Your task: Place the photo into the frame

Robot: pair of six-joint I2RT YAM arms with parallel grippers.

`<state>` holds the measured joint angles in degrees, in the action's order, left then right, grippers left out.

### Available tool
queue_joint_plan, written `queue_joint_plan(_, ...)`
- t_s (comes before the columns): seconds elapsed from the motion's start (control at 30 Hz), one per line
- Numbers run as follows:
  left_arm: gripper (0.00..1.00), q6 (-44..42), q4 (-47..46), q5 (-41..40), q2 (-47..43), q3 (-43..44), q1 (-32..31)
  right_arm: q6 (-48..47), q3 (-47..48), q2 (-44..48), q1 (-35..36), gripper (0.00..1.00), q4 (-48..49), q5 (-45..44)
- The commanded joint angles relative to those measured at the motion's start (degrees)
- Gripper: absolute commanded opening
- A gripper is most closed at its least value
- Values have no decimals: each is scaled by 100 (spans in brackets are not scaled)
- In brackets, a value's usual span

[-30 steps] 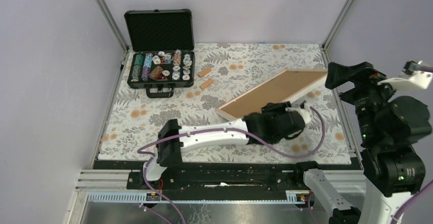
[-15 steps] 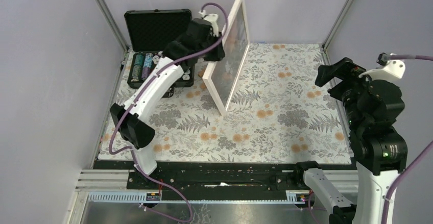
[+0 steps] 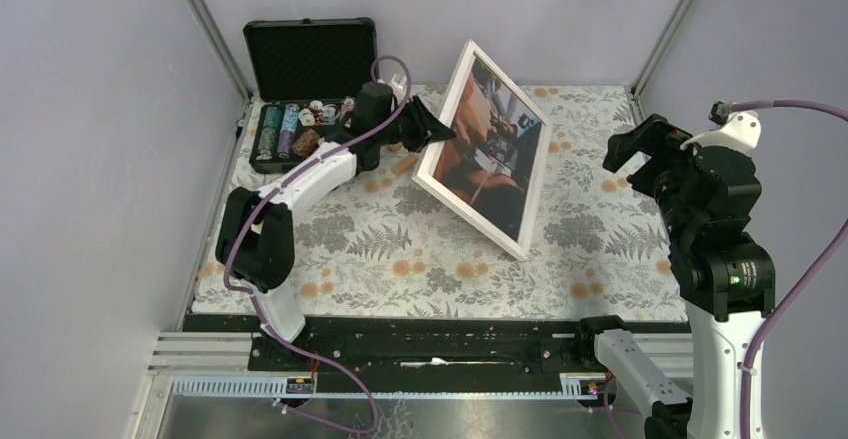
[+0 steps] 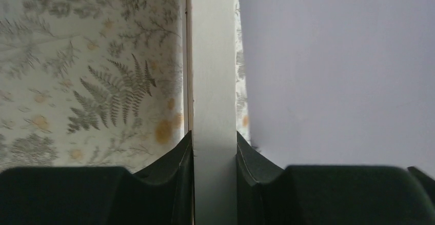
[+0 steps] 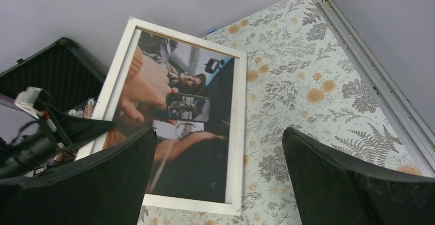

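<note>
The left gripper lowers toward the right in the top view next and releases the frame (image 3: 468, 213), since the open floral mat (image 3: 588, 164) lies below it on that side.
The frame (image 3: 468, 213), of pale strips, stands tilted on the floral mat with its lower corner on the mat. The photo (image 3: 495, 144) sits inside it, with its dark picture with tan and orange tones facing up and to the right. My left gripper (image 3: 430, 131) is shut on the frame's upper left edge. In the left wrist view its fingers (image 4: 179, 158) clamp the pale strip (image 4: 214, 81) on both sides. My right gripper (image 3: 640, 149) hangs open and empty above the right side. In the right wrist view it (image 5: 220, 153) looks down on the frame (image 5: 238, 133) and the photo (image 5: 195, 107).
An open black case (image 3: 315, 129) holding poker chips stands at the back left, just behind my left arm. A small wooden block (image 3: 404, 165) lies beside the frame's left corner. Metal posts and purple walls enclose the mat.
The frame was held tilted at the right with its brown back up. My left gripper lifted it on edge to the back, and now holds it tilted with the picture showing. My right gripper shifted slightly left.
</note>
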<state>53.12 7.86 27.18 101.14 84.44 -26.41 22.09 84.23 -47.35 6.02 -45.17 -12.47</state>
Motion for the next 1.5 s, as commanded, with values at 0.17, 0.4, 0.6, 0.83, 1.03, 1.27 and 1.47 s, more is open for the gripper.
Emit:
queue_joint_plan(0.17,0,2433,-5217,-1078,-29,-1621,-786,48,-214,140,31,100,309,88)
queue_joint_plan(0.4,0,2662,-6556,-2050,1602,-940,-1688,131,-383,293,31,100,290,231)
queue_joint_plan(0.6,0,2659,-7092,-2907,3010,106,-2092,98,-494,435,31,100,247,315)
queue_joint_plan(0.83,0,2660,-7290,-3993,3668,448,-2245,-119,-557,535,31,100,130,64)
queue_joint_plan(1.03,0,2735,-7208,-4085,4035,734,-2244,-120,-688,589,31,100,176,102)
queue_joint_plan(1.27,38,2383,-5621,-3592,3838,920,-2221,-103,-767,599,29,100,179,241)
queue_joint_plan(1.47,99,1297,-2267,-3335,2658,993,-2135,-48,-768,662,30,100,126,446)
